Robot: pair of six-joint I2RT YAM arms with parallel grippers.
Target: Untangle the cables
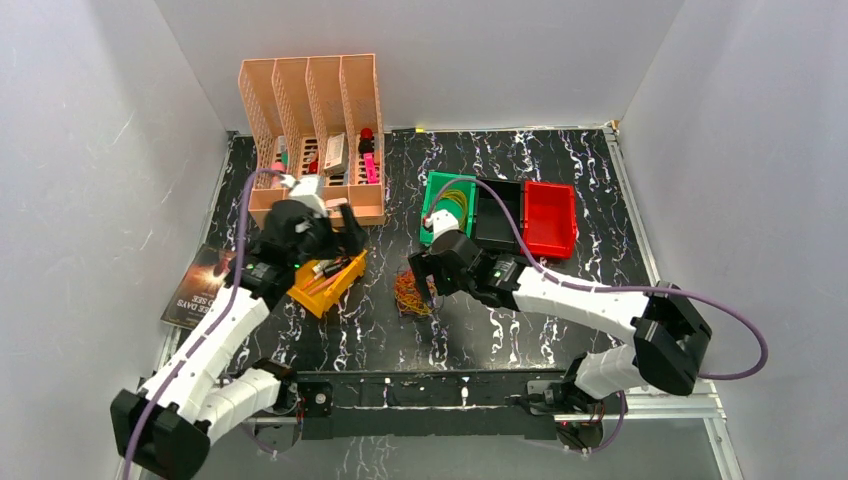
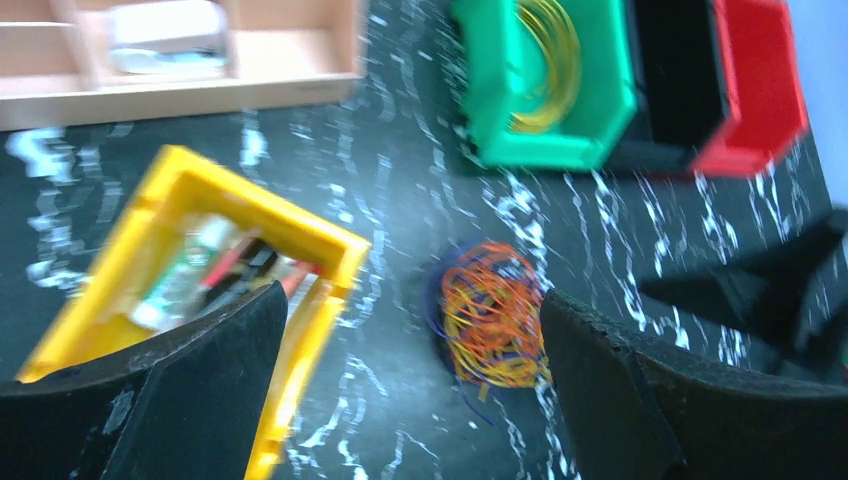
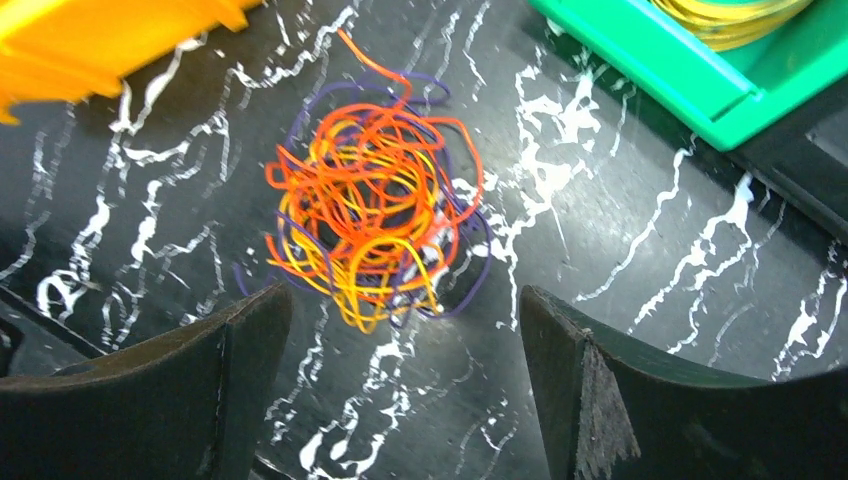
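Note:
Next, my right gripper lowers its open fingers astride a yellow loop [image 3: 422, 265], which lies below it on top at the tangle's edge, and closes there.
The cables [image 1: 411, 293] lie as a fist-sized tangle of orange, yellow and purple loops on the black marbled table, between the two arms. In the right wrist view the cables [image 3: 375, 215] rest just below my right gripper [image 3: 405, 320], which is open and empty, with the near end of a yellow loop showing between its fingertips. From above, the right gripper [image 1: 426, 278] hovers at the tangle's right side. My left gripper [image 2: 412, 320] is open too, and the cables [image 2: 490, 325] lie well off to its right. The left gripper [image 1: 335, 232] hangs over the yellow bin.
A yellow bin [image 1: 325, 283] of small items sits left of the tangle. A green bin [image 1: 436, 192] holding yellow loops, a black bin [image 1: 500, 215] and a red bin [image 1: 550, 218] stand in a row behind. A peach organizer [image 1: 315, 140] stands back left. A book [image 1: 200, 285] lies at the left edge.

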